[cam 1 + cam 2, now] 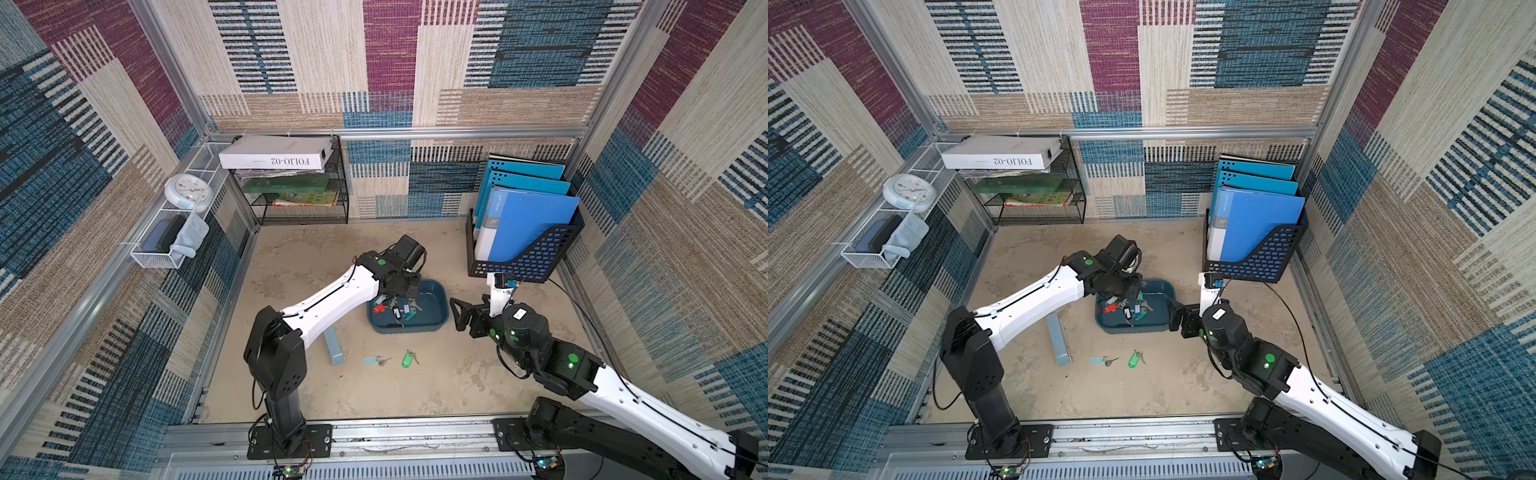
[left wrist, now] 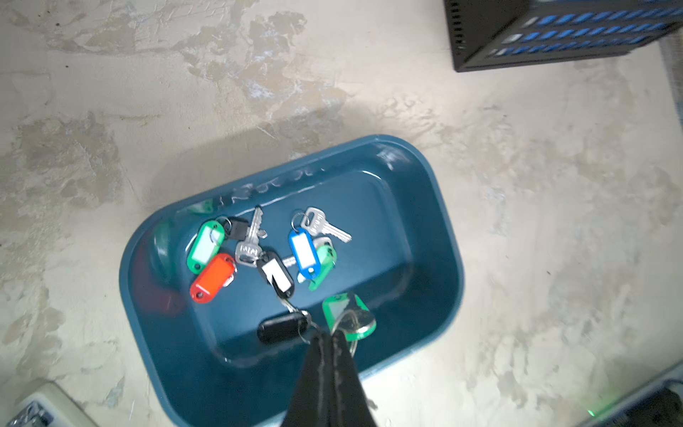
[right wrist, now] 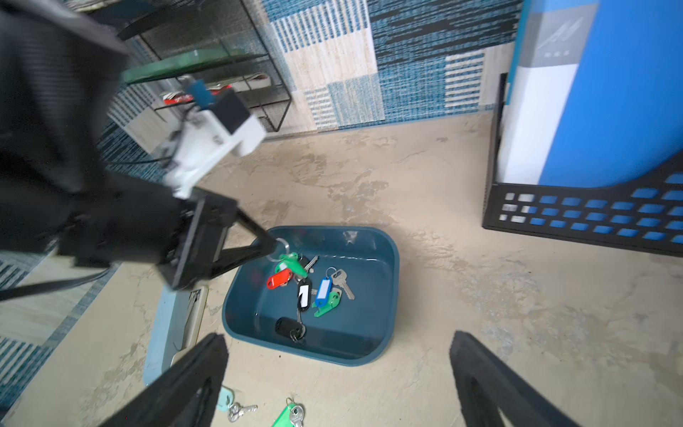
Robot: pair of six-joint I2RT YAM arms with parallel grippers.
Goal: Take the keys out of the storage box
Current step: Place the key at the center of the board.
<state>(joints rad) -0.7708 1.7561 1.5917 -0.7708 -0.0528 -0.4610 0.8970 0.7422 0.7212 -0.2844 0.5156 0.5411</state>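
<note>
My left gripper moves back past the box's near rim next and down to the tabletop (image 1: 435, 357) beside the lying green-tagged key, as that spot is still bare.
The storage box (image 1: 434, 322) is a shallow dark teal tray at mid-table, seen in both top views (image 1: 1160, 326) and from each wrist. Several keys lie in it with red (image 2: 213, 277), green (image 2: 205, 246), blue (image 2: 303, 253) and black (image 2: 282, 327) tags. My left gripper (image 2: 329, 334) is raised above the box, shut on the ring of a green-tagged key (image 2: 347, 314). In the right wrist view that tag (image 3: 292, 260) hangs below the left gripper (image 3: 275, 244). My right gripper (image 3: 338, 334) (image 1: 459, 316) stands open and holds nothing, just right of the box.
Two keys lie on the table in front of the box, one pale teal-tagged (image 1: 372, 360), one green-tagged (image 1: 408, 358). A pale blue oblong case (image 1: 334, 347) lies left of the box. A black file holder (image 1: 528, 249) with blue folders stands back right, a wire shelf (image 1: 299, 187) back left.
</note>
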